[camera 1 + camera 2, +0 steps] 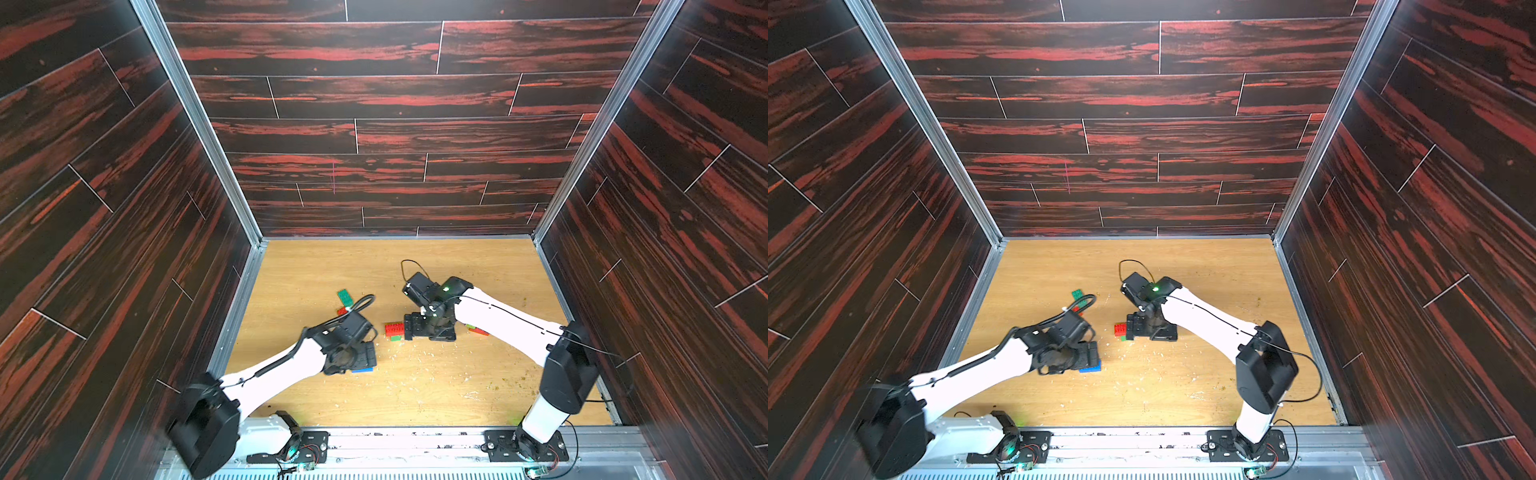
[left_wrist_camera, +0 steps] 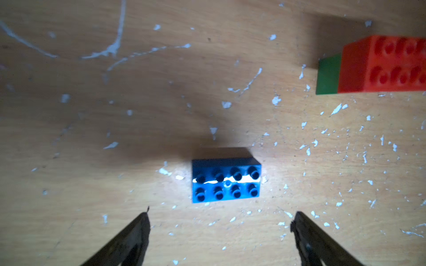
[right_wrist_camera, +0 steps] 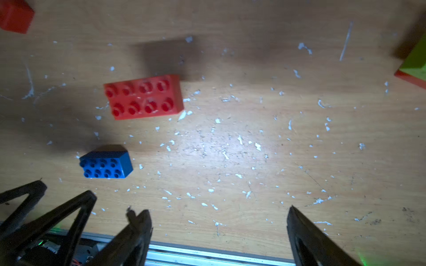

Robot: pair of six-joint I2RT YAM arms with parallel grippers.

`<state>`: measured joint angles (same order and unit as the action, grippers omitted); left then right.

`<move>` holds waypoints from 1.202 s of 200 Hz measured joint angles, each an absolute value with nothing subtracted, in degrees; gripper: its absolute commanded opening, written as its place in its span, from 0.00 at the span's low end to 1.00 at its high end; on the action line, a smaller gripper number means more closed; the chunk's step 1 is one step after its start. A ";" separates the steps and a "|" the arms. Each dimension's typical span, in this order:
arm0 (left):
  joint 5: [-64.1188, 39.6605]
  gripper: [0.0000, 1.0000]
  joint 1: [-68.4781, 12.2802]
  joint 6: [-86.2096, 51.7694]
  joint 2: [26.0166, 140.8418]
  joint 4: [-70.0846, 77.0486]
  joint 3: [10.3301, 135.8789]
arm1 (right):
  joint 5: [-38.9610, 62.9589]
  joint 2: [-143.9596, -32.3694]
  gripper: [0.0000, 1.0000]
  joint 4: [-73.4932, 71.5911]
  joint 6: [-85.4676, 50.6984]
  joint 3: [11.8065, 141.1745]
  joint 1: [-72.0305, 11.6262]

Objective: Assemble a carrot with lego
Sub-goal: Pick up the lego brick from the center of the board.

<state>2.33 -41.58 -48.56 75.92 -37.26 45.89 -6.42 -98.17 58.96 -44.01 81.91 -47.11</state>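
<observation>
The blue brick [image 1: 1090, 368] [image 2: 226, 182] lies lengthwise from finger to finger. My left gripper should next move down over the brick to close on its short ends.
A blue 2x4 lego brick [image 2: 226, 182] lies studs up on the wooden table, just ahead of my left gripper [image 2: 221, 221], which hangs open above it with nothing between its fingers. In both top views that brick [image 1: 362, 369] [image 1: 1090, 368] peeks out under the left gripper [image 1: 365, 358]. A red 2x4 brick [image 3: 144, 96] [image 1: 394, 328] sits on a small green brick [image 2: 328, 76], right beside my right gripper [image 1: 415, 332]. The right gripper [image 3: 219, 218] is open over bare table. A carrot is not in view.
A green flat brick [image 1: 345, 297] and a small red piece [image 1: 341, 311] lie behind the left arm. A lime-on-red brick [image 1: 476, 329] lies under the right forearm. White flecks litter the table [image 1: 436, 386]. Dark walls close three sides; a metal rail [image 3: 207, 253] runs along the front.
</observation>
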 measured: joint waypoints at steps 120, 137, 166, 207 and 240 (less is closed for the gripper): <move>4.86 0.84 -44.12 -52.40 90.30 -38.22 51.94 | -5.06 -92.77 0.93 55.90 -41.95 75.46 -43.55; 4.73 0.82 -44.12 -52.77 90.85 -38.28 52.01 | -4.93 -92.77 0.93 55.61 -41.63 75.46 -43.18; 4.49 0.77 -44.12 -53.04 91.83 -38.76 52.42 | -4.71 -92.77 0.93 55.33 -41.23 75.46 -42.70; 4.51 0.70 -44.12 -53.36 92.01 -39.24 52.75 | -4.45 -92.77 0.93 55.13 -40.84 75.46 -42.17; 4.51 0.69 -44.12 -53.43 92.23 -39.44 52.88 | -3.99 -92.77 0.93 54.98 -40.36 75.46 -41.74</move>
<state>4.51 -44.12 -53.43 92.23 -39.44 52.88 -3.99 -92.77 54.98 -40.36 75.46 -41.74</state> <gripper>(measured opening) 0.695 0.932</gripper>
